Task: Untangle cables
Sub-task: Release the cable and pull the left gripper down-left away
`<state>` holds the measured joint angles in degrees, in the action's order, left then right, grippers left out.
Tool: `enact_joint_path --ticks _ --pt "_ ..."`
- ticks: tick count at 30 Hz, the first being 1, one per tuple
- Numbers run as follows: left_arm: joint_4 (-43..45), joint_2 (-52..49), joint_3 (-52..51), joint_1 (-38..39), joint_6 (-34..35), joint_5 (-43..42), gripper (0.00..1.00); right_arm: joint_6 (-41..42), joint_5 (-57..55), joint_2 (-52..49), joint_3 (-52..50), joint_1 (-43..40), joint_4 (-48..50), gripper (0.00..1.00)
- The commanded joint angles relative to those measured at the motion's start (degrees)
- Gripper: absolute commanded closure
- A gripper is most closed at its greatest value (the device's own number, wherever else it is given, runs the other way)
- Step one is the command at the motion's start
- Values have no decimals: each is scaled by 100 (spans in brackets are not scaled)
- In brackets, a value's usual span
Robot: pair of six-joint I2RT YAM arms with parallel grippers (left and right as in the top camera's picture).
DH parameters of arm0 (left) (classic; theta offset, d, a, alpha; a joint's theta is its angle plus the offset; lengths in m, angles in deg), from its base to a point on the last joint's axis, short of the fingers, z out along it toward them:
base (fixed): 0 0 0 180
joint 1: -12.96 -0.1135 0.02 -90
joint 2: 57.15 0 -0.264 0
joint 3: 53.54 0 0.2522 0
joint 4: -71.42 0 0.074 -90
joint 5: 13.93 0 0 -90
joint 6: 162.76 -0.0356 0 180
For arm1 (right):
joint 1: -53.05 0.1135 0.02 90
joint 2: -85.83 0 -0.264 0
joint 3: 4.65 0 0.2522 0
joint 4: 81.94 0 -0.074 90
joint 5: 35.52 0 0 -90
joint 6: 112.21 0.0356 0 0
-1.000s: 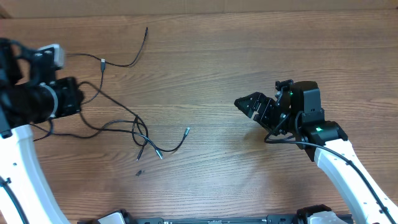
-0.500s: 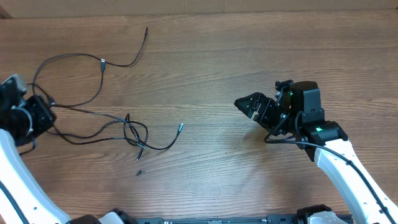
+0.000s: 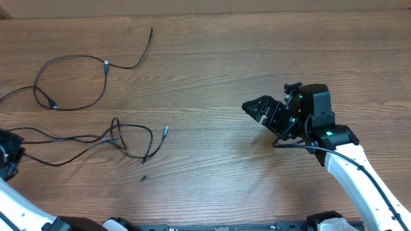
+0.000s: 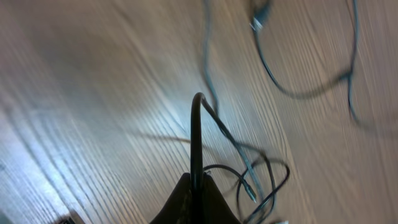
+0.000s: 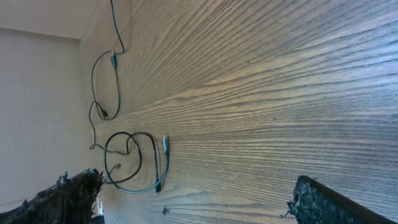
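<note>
The left gripper will next pull away from the knotted bunch [image 3: 119, 136], to the left in the overhead view, and let go of the strand, because the strand runs into crossed loops.
Thin black cables lie on the left of the wooden table [image 3: 212, 51]. A knotted bunch [image 3: 119, 136] with loops and a small plug [image 3: 165, 130] sits at the front left. Its strands run left to my left gripper [image 3: 5, 160] at the table's left edge. In the left wrist view the left gripper [image 4: 196, 198] is shut on one black cable strand [image 4: 196, 137] that arches up from the jaws. A separate looped cable [image 3: 106, 63] lies at the back left. My right gripper [image 3: 253, 108] is open and empty, far right of the cables; its fingers [image 5: 199, 205] frame bare wood, with the bunch [image 5: 164, 143] far off.
A tiny dark bit [image 3: 144, 178] lies on the wood in front of the knotted bunch. The table's far edge runs along the top of the overhead view. The right arm [image 3: 347, 160] stretches from the front right corner.
My left gripper has swept from the back left toward the front left edge, dragging its cable. The knotted bunch slid left and stretched out. The right arm has not moved.
</note>
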<state>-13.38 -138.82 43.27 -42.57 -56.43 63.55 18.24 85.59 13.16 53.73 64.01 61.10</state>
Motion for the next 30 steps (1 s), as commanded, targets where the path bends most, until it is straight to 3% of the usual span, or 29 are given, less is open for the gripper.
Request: enact_joint_path --ticks 1,5,9,16,19,21,23,24,26,30 --pt "138 35 -39 -184 664 474 96 -46 -22 -7 111 -11 7 0" --pt "299 35 -39 -232 1633 1585 96 -50 -24 -7 111 -11 -116 0" --pt "520 35 -39 -232 2277 2280 89 -48 -26 -7 111 -11 -136 0" --pt "1287 -52 -39 -232 2503 2688 91 -48 -26 -7 111 -11 -155 0" --pt "1506 -240 -39 -232 2503 2684 87 -48 -24 -7 111 -11 -160 0" --pt "1626 -461 -39 -232 2503 2579 76 -48 -28 -7 111 -11 -157 0" --pt "1676 -723 -39 -232 2500 2437 54 -48 -66 -7 111 -11 -160 0" --pt "1700 -850 -39 -232 2500 2387 39 -46 -66 -7 111 -11 -160 0" --pt "1803 -1215 -39 -232 2498 2159 0 -48 -66 -7 111 -11 -160 0" --pt "1932 -1679 -39 -223 2081 1126 0 -48 -114 -7 111 -11 -160 0"
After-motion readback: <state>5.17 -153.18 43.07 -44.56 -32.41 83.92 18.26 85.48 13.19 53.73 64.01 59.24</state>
